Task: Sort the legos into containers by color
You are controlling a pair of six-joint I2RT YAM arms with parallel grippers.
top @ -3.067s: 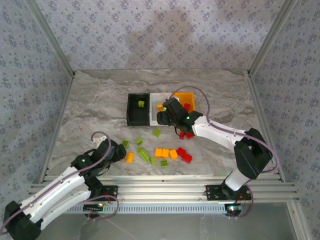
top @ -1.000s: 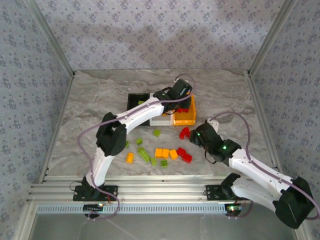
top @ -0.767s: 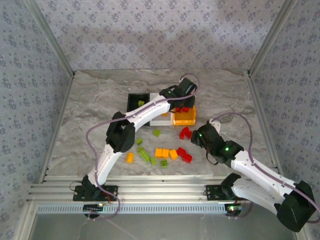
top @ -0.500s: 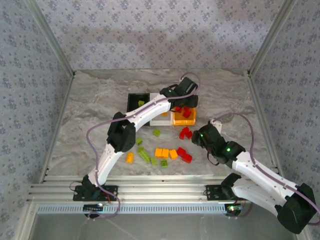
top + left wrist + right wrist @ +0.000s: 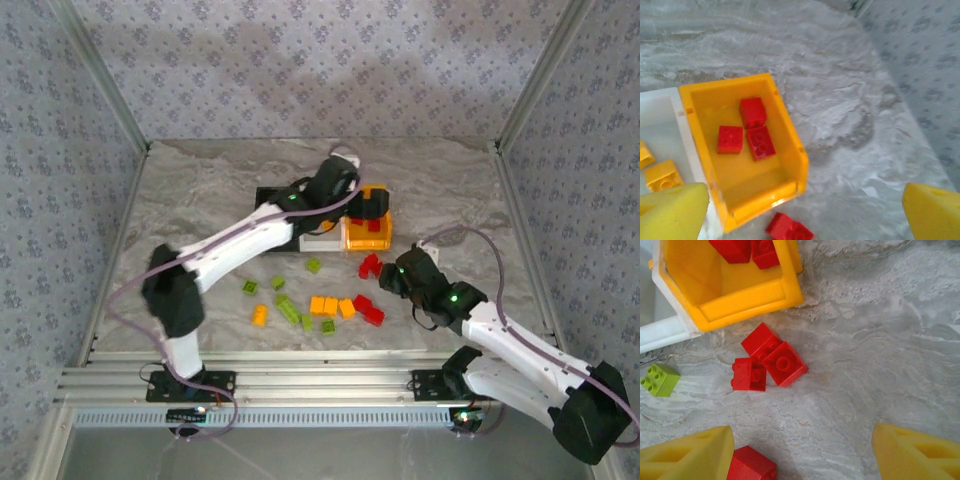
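I need to reach outward and down next with my right gripper, around the cluster's red lego nearest the green one, with one finger against its studded side.
My left gripper [image 5: 371,206] hangs open over the orange-yellow bin [image 5: 790,186], its yellow pads [image 5: 671,210] wide apart and empty. Three red legos [image 5: 753,112] lie in that bin [image 5: 366,240]. The white bin [image 5: 320,240] beside it holds orange legos [image 5: 662,175]. The black bin [image 5: 266,197] is mostly hidden by the left arm. My right gripper [image 5: 393,275] is open low over the table, just right of a cluster of red legos [image 5: 770,362], with another red lego [image 5: 750,466] by its left pad [image 5: 687,455].
Loose legos lie on the marble table in front of the bins: red [image 5: 368,311], orange [image 5: 330,306], another orange [image 5: 260,315] and lime green [image 5: 290,310]. A green lego [image 5: 659,379] sits near the white bin [image 5: 660,332]. Patterned walls enclose the table.
The left arm came from the near left to the orange-yellow bin, and its wrist has since drawn back slightly left. The right arm left the bins and now holds near the red cluster.
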